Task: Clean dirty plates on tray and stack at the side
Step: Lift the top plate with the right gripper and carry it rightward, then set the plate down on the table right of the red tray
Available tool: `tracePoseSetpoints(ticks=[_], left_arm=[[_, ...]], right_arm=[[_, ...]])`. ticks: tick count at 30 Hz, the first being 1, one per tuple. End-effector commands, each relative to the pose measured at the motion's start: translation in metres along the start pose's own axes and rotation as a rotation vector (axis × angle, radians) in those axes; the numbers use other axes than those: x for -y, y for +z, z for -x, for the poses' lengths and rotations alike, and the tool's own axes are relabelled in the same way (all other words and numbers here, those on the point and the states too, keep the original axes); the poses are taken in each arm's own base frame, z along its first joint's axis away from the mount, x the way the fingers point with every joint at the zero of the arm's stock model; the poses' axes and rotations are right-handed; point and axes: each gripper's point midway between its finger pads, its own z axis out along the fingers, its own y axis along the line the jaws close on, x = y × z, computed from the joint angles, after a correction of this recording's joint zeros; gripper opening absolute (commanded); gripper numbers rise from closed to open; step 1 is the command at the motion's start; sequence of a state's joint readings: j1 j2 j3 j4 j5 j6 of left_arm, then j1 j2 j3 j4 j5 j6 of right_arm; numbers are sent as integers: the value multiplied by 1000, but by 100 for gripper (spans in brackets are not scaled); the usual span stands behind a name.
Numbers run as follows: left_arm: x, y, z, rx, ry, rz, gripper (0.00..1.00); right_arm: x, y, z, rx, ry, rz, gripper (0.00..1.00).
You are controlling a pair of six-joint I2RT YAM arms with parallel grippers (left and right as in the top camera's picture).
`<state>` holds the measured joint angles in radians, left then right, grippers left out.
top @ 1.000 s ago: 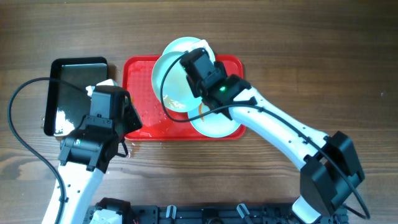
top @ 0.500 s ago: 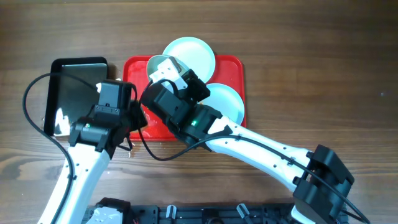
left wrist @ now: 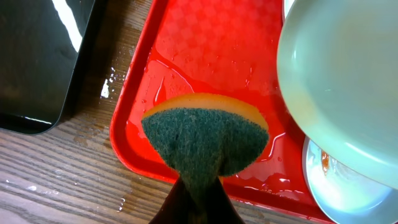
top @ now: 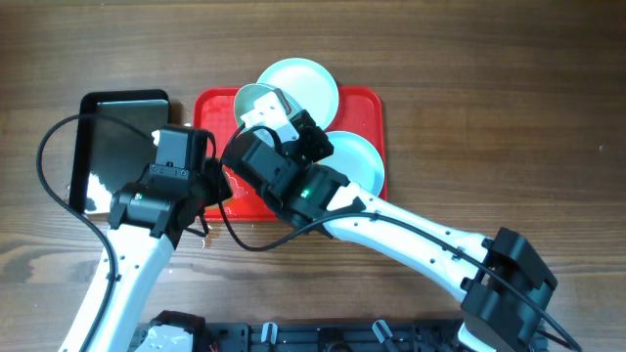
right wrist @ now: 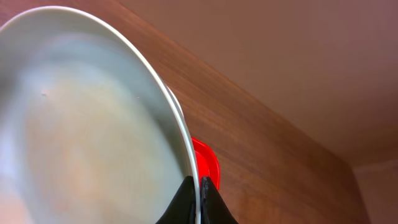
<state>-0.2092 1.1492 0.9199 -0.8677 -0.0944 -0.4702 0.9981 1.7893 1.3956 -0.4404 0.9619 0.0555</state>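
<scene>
Next, my right gripper swings to its right in the overhead view, lowers the plate flat onto clear wood (top: 450, 106) beside the tray and lets go of it.
The red tray (top: 217, 106) lies mid-table. My right gripper (right wrist: 199, 184) is shut on the rim of one pale plate (right wrist: 81, 118) and holds it tilted on edge above the tray's left part; it shows overhead (top: 252, 101) and in the left wrist view (left wrist: 339, 81). A second plate (top: 301, 82) lies at the tray's far edge. A third plate (top: 357, 161) lies at the tray's right; it shows an orange smear in the left wrist view (left wrist: 339, 186). My left gripper (left wrist: 198, 186) is shut on a green and orange sponge (left wrist: 205, 137) over the tray's wet near-left corner (left wrist: 205, 59).
A black glossy tray (top: 117, 142) lies left of the red tray, on the wooden table (top: 489, 98). Water drops lie on the wood by the red tray's near-left edge (left wrist: 112, 87). My two arms are close together over the red tray's left half.
One second ago the right gripper held the plate over the tray's middle. It has swung it left and tipped it on edge; the left arm sank a little. Almost nothing moved in the last half second.
</scene>
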Motion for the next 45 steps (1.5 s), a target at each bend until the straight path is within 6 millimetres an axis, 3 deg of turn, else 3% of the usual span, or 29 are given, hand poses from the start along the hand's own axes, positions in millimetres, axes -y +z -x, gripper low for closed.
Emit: tracePoseSetpoints(ticks=[1,2,3,5,6,7,8,9,10,12,13,14,15,17,18,20,22,26,28,30,32,33,36,41,45], left_arm=[[1,2,1,-3,-13,-9,4],[2,2,1,-2,-13,-9,4],[2,2,1,-3,-13,-9,4],[2,2,1,-2,-12,-9,4],[2,2,1,-2,-12,-9,4],[2,2,1,-2,-12,-9,4],[2,2,1,-2,-12,-9,4],[2,2,1,-2,-12,-9,4],[2,2,1,-2,-12,-9,4],[1,2,1,-1,-12,-6,4],[1,2,1,-1,-12,-6,4],[1,2,1,0,-12,-6,4],[1,2,1,0,-12,-6,4],[1,2,1,-1,-12,-6,4],[1,2,1,-1,-12,-6,4],[1,2,0,-3,-12,-5,4],[0,3,0,-5,-8,-3,4],[0,6,-1,-14,-8,2,4],[0,7,-1,-18,-7,4,4],[0,8,-2,-22,-7,7,4],[0,8,-2,-21,-7,6,4],[1,8,-1,-17,-8,3,4],[1,8,1,-13,-8,1,4],[1,8,0,-13,-8,1,4],[2,8,1,-10,-8,-1,4]], right_arm=[[14,-3,6,15,-42,-58,5],[32,-5,8,29,78,-164,4],[29,-6,8,35,136,-152,4],[-18,-4,6,18,-68,114,4],[-19,-4,2,10,-123,120,4],[3,-3,3,7,36,-8,4],[-3,-3,2,2,95,26,4],[-27,-5,2,0,-18,167,4],[-36,-7,-1,3,-130,223,4],[-1,-3,1,-2,83,15,4],[-11,-3,1,-5,69,72,4],[-35,-7,-2,-4,-103,218,4],[-34,-7,-4,-8,-140,215,4],[-9,-2,-5,-25,55,71,4],[-6,1,-7,-39,124,75,4],[-15,5,-10,-84,196,206,4],[-7,10,-10,-129,320,311,4],[56,24,-15,-236,647,431,4],[77,29,-21,-271,715,516,4],[112,46,-46,-353,821,543,4],[149,70,-87,-450,905,455,4],[177,87,-123,-513,964,359,4],[217,113,-189,-598,1078,209,4],[235,141,-271,-689,1224,77,4],[226,154,-299,-741,1212,73,4]])
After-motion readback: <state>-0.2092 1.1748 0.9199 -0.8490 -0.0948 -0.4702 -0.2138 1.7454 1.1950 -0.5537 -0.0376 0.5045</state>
